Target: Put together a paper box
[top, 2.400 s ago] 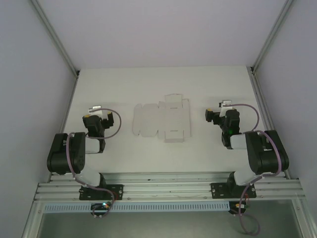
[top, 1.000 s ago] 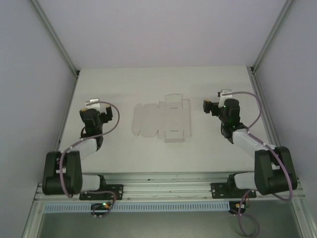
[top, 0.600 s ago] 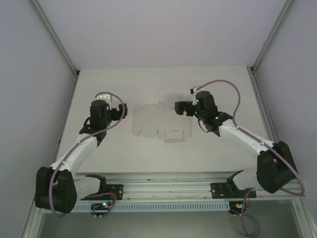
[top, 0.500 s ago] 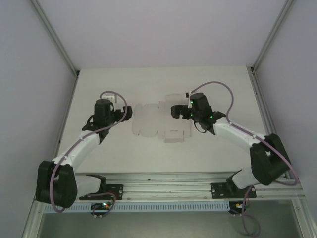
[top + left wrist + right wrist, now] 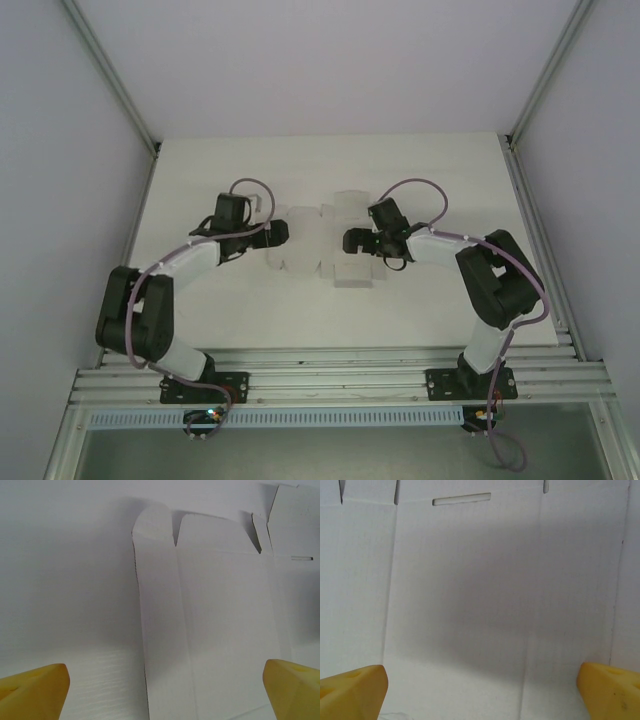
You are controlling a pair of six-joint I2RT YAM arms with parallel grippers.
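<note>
My left gripper lowers onto the long end flap [image 5: 275, 259] [image 5: 162, 640] next, tilting on the way, and closes on the flap's loose edge, since the flap lies between my wide-open fingers.
The paper box [image 5: 315, 243] lies flat on the table as a white die-cut sheet with flaps and tabs. My left gripper [image 5: 278, 234] hovers over its left end; in the left wrist view the sheet [image 5: 220, 625] spreads between two wide-apart yellow fingertips [image 5: 35, 690], open and empty. My right gripper [image 5: 352, 240] is over the sheet's right half. The right wrist view looks straight down on the card [image 5: 470, 590] with a slot [image 5: 461, 499] near the top, and its yellow fingertips [image 5: 609, 690] stand far apart, open.
The white table [image 5: 330, 170] is walled on the left, right and back by pale panels with aluminium posts. The arms' bases are bolted to a rail [image 5: 340, 375] at the near edge. Both arms reach inward toward the centre.
Both arms have swung from the table's sides to the middle. The left gripper has come over the sheet's left end and the right gripper has moved further left over it. The sheet stays flat.
</note>
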